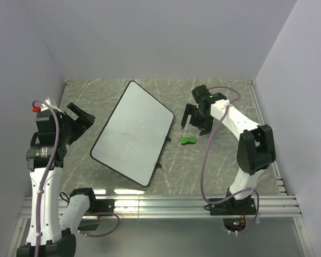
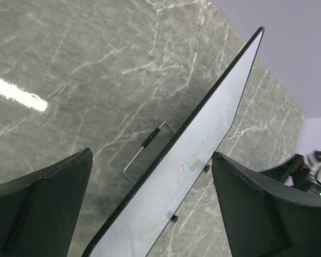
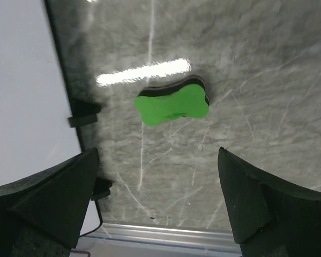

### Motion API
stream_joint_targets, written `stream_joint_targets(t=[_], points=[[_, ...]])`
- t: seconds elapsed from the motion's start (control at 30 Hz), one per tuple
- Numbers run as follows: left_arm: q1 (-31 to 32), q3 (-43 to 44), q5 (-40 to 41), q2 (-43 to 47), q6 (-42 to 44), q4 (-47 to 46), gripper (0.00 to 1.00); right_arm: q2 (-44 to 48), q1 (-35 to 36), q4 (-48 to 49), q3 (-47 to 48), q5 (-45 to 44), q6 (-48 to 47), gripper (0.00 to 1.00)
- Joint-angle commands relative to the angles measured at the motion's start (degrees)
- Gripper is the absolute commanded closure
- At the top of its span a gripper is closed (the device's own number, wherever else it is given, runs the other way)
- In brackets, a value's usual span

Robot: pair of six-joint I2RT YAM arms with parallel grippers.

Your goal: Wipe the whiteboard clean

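I should turn my right gripper next and lower it to close across the eraser's narrow middle (image 1: 188, 140) (image 3: 172, 104), because the green eraser lies crosswise to its open fingers.
The whiteboard (image 1: 132, 131) lies tilted on the marble table, white with a thin black rim and faint marker scribbles near its middle. In the left wrist view the whiteboard (image 2: 195, 155) runs diagonally with reddish marks on it. A small green peanut-shaped eraser (image 1: 188, 141) lies on the table just right of the board; in the right wrist view the eraser (image 3: 172, 104) sits ahead of the fingers. My right gripper (image 1: 195, 122) hovers open just behind the eraser, nothing between its fingers. My left gripper (image 1: 81, 116) is open, left of the board, holding nothing.
Grey walls enclose the table on three sides. An aluminium rail (image 1: 165, 206) runs along the near edge by the arm bases. A wire stand (image 2: 144, 152) pokes out from under the board, with small black clips (image 3: 84, 113) on its edge.
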State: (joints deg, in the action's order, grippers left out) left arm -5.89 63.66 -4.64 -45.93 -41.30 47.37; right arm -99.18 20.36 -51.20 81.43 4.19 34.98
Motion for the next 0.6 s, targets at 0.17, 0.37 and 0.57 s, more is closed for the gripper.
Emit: stream_joint_targets(t=[0.17, 0.37, 0.57], points=[[0.2, 0.8, -4.4, 5.2, 0.3, 5.1, 0.01, 3.3, 1.4, 3.7, -4.2, -2.0, 17.7, 0.01], [0.2, 0.7, -5.6, 7.3, 1.4, 8.1, 0.01, 2.1, 2.1, 5.1, -7.4, -0.8, 26.9, 0.01], [1.1, 4.1, -7.9, 5.9, 1.6, 9.0, 0.01, 1.4, 2.3, 8.0, -11.1, -1.1, 33.7, 0.02]])
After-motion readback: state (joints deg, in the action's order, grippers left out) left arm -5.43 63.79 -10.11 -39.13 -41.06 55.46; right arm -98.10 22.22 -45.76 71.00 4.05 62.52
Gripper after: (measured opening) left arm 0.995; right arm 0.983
